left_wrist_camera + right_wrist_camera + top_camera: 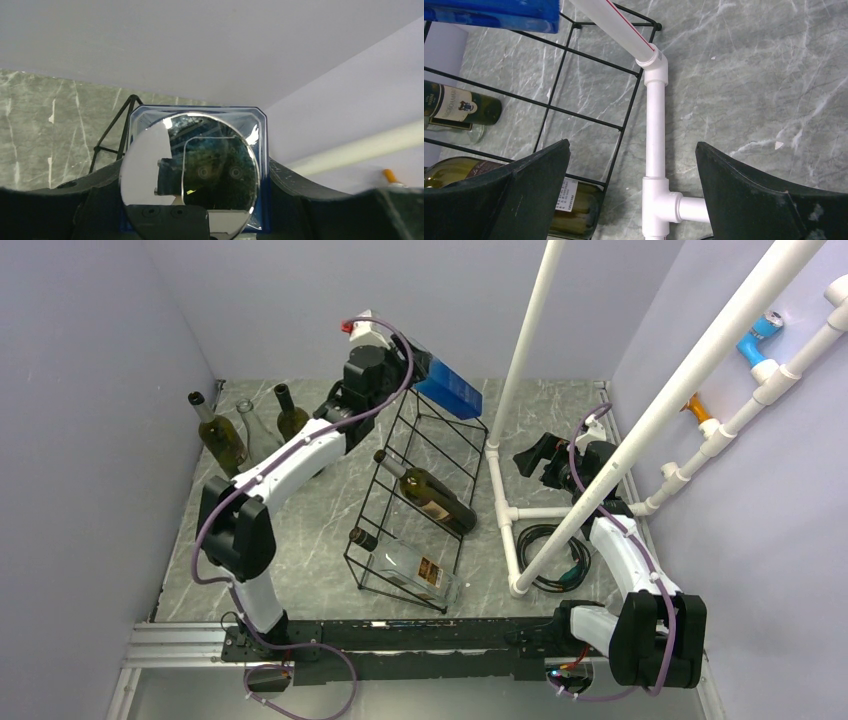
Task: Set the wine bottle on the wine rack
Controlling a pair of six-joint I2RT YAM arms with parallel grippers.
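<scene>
The rack's empty far end [443, 424] is below the left gripper and to its right in the top view, so the robot will lower the blue bottle there and let go of it.
My left gripper [422, 374] is shut on a blue square-sided bottle [450, 390] and holds it tilted above the far end of the black wire wine rack [392, 437]. In the left wrist view the bottle's mirrored round cap [190, 170] fills the space between my fingers [300, 192], and a rack wire [122, 117] shows behind it. A dark green bottle [432, 497] and a clear bottle [405, 570] lie on the rack. My right gripper [535, 455] is open and empty to the right of the rack, over a white pipe [655, 130]. The rack [579, 116] and the blue bottle [489, 12] show in the right wrist view.
Three bottles [222, 437] stand at the back left by the wall. A white PVC pipe frame [520, 360] rises just right of the rack, with more pipes crossing on the right. A coiled black cable [550, 545] lies by the frame's foot.
</scene>
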